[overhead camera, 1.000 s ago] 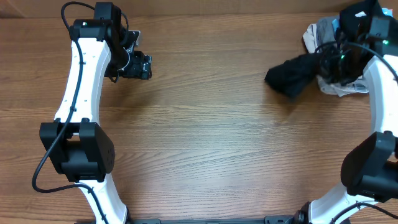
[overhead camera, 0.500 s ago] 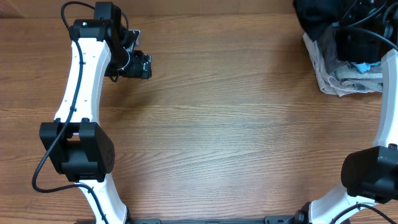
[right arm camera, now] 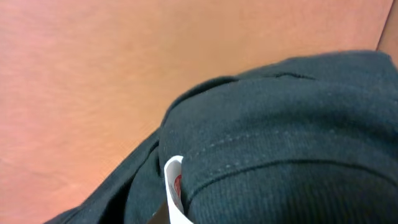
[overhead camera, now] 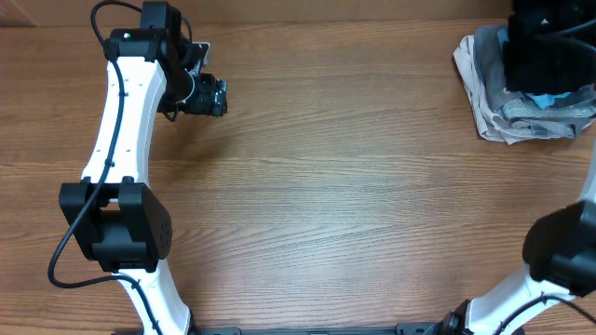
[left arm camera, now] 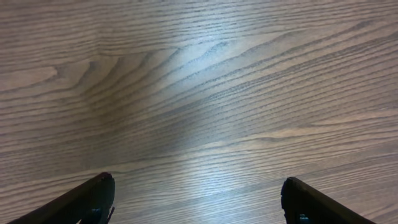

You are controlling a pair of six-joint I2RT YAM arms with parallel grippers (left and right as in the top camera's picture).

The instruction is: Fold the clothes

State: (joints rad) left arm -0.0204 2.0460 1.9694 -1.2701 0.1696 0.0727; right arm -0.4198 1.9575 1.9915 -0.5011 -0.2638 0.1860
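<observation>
The black T-shirt (right arm camera: 280,118) already hangs over the folded pile below my right gripper. My right gripper should move down next and release the shirt onto that pile.
The clothes, a black T-shirt (right arm camera: 280,118) with a small white neck label (right arm camera: 173,186), fill much of the right wrist view, bunched close to the camera in front of the salmon-coloured wall behind the table. The fabric hides that gripper's fingers. From overhead, the right gripper and the shirt merge into one dark mass (overhead camera: 545,46) at the far right corner, above the folded pile. My right gripper is shut on the shirt. My left gripper (overhead camera: 212,97) hovers over bare wood at the far left, open (left arm camera: 198,186), with nothing between its fingers.
A pile of folded garments (overhead camera: 494,116), grey and beige with a light-blue piece (overhead camera: 551,98), lies at the far right edge of the table. Both white arms rise from the near edge, one on the left (overhead camera: 116,140) and one on the right (overhead camera: 568,251).
The right arm has pulled the black T-shirt from the table left of the pile up and back over the pile into the far right corner. The left arm has not moved.
</observation>
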